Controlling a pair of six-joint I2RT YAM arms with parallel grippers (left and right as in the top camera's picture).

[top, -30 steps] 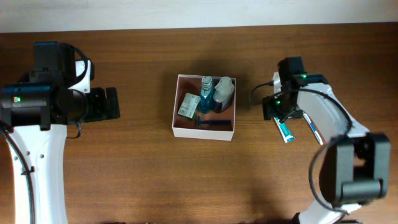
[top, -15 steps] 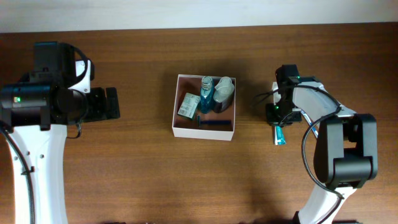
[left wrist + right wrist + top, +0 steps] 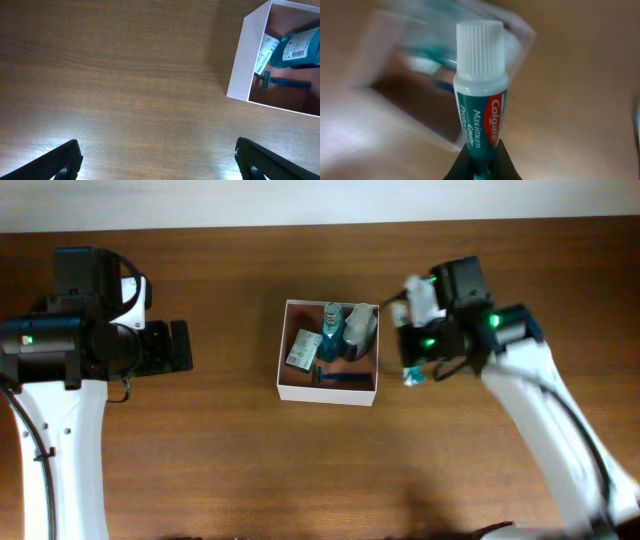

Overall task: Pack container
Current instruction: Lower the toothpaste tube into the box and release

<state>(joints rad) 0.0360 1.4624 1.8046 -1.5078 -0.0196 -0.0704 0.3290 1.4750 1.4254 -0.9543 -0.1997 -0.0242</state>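
Note:
The free part of the container's bottom around the blue razor (image 3: 343,370) is below and to the left in the overhead view. My right gripper should swing there next, go down and let go of the tube (image 3: 412,376).
The container (image 3: 327,393), a shallow white-walled square box, sits mid-table and holds toiletries. It also shows in the left wrist view, its wall (image 3: 248,60) at the upper right. My right gripper (image 3: 426,345) hovers just right of the container, shut on a teal Colgate toothpaste tube (image 3: 412,376). In the right wrist view the tube (image 3: 481,115) stands up between the jaws (image 3: 481,148), white cap toward the camera, over the blurred container (image 3: 395,95). My left gripper (image 3: 180,346) rests far to the left, open and empty (image 3: 156,146).
Inside the container lie a blue mouthwash bottle (image 3: 333,330), a green-and-white soap box (image 3: 302,348), a blue razor (image 3: 340,377) and a pale bottle (image 3: 362,325). Bare wooden table (image 3: 230,460) surrounds the box.
My right gripper has shut on the toothpaste tube, lifted it off the table and carried it left toward the container. The left arm has not moved.

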